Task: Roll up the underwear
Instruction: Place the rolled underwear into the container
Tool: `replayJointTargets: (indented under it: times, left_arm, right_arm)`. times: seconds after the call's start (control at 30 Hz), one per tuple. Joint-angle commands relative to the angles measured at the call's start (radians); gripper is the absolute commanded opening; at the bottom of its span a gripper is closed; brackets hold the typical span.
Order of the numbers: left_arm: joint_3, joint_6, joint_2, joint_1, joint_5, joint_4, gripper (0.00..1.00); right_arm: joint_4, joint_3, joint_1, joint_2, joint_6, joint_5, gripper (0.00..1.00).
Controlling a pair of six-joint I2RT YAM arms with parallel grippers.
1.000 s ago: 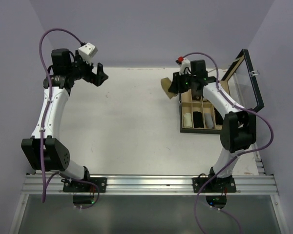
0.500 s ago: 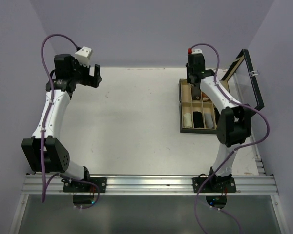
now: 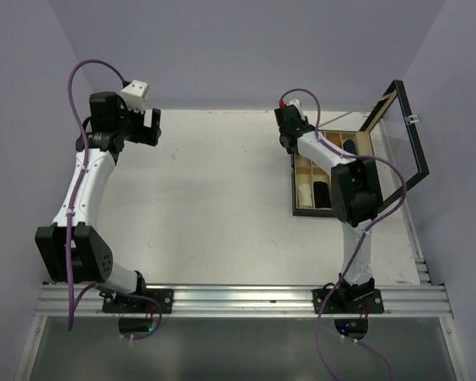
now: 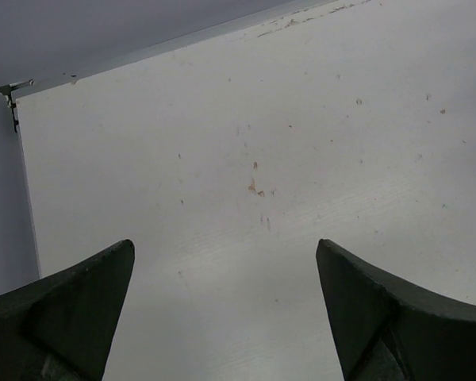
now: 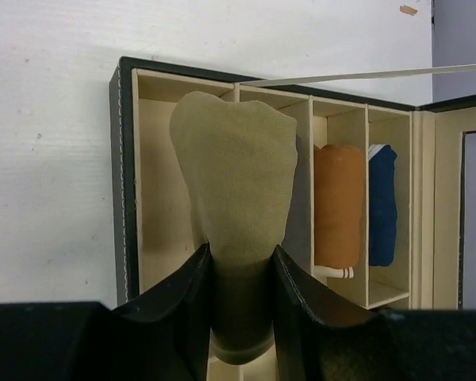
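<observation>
The bottom of the box's end section below, beside the bare tabletop, is empty. My right gripper should lower the roll between the sides of that section and let go of it.
In the right wrist view my right gripper (image 5: pixel 240 252) is shut on a rolled olive-tan underwear (image 5: pixel 234 182). The roll sticks out past the fingertips and hangs over the two left-hand compartments of the black box (image 5: pixel 125 159). In the top view this gripper (image 3: pixel 289 135) is at the box's far left corner, and the cloth is hidden there. My left gripper (image 3: pixel 147 127) hovers over the table's far left, open, with only bare white tabletop between its fingers (image 4: pixel 79 294).
The box (image 3: pixel 295 208) stands at the right with its glass lid (image 3: pixel 404 127) propped open. Its compartments hold an orange roll (image 5: pixel 339 206), a blue roll (image 5: pixel 381 202), a white roll (image 3: pixel 305 193) and a dark roll (image 3: pixel 321 193). The back wall is close behind both grippers.
The right wrist has swung from beside the box round to its far left corner, still holding the olive roll. The left gripper has drawn back slightly to the left and stayed open.
</observation>
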Motion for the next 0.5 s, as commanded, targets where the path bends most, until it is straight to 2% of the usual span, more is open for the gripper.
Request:
replayJointTargets:
  times: [0.0, 0.47]
  left_arm:
    - [-0.008, -0.013, -0.023, 0.0, -0.016, 0.03, 1.0]
    - [-0.022, -0.029, 0.001, 0.0, -0.017, 0.019, 1.0]
  right_arm:
    - [0.036, 0.014, -0.01, 0.014, 0.008, 0.025, 0.0]
    - [-0.033, 0.034, -0.004, 0.063, 0.083, -0.108, 0.0]
